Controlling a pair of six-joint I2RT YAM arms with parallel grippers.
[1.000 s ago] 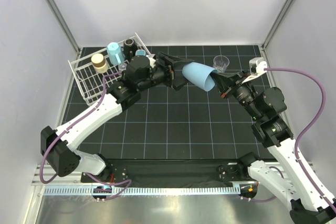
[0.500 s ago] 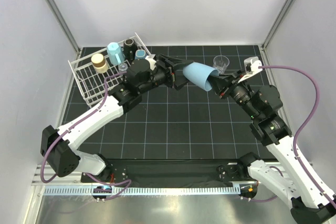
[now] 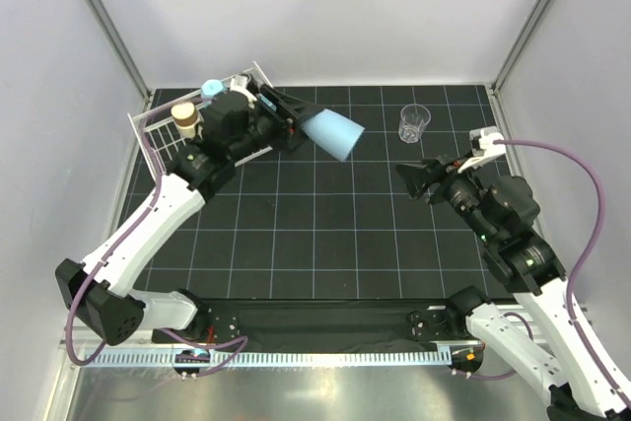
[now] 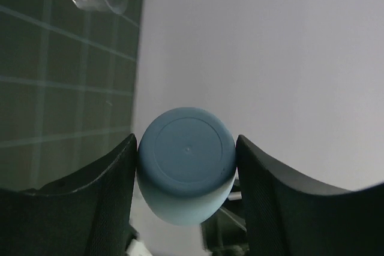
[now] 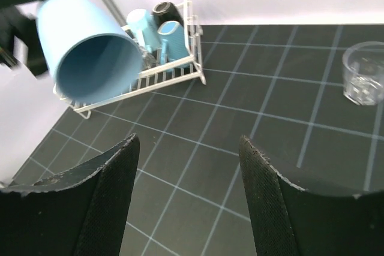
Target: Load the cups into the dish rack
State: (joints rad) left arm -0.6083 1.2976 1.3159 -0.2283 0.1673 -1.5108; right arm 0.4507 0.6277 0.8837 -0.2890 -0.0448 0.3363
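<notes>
The rack is to the left of my left gripper in the top view, so next my gripper will swing across, turn and lower the tumbler, opening down, beside the brown cup (image 3: 184, 115).
My left gripper (image 3: 304, 129) is shut on the base end of the light blue tumbler (image 3: 335, 134), which lies on its side in the air with its mouth pointing right. The left wrist view shows the tumbler's round base (image 4: 187, 169) pinched between both fingers. The white wire dish rack (image 3: 146, 123) sits at the back left, partly behind the left arm; it holds a brown cup (image 3: 184, 115), two light blue mugs (image 5: 141, 25) (image 5: 171, 37) and a black mug (image 5: 167, 10). A clear glass (image 3: 414, 122) stands alone on the mat. My right gripper (image 3: 410, 179) is open and empty.
The black gridded mat (image 3: 325, 234) covers the table. Grey walls and metal posts close off the back and both sides. The left arm reaches across the rack's right end. The clear glass (image 5: 363, 76) stands up and to the right of the right fingers.
The right gripper opened, let go of the tumbler's mouth end and drew back to the right. The left arm swung left toward the rack, carrying the tumbler.
</notes>
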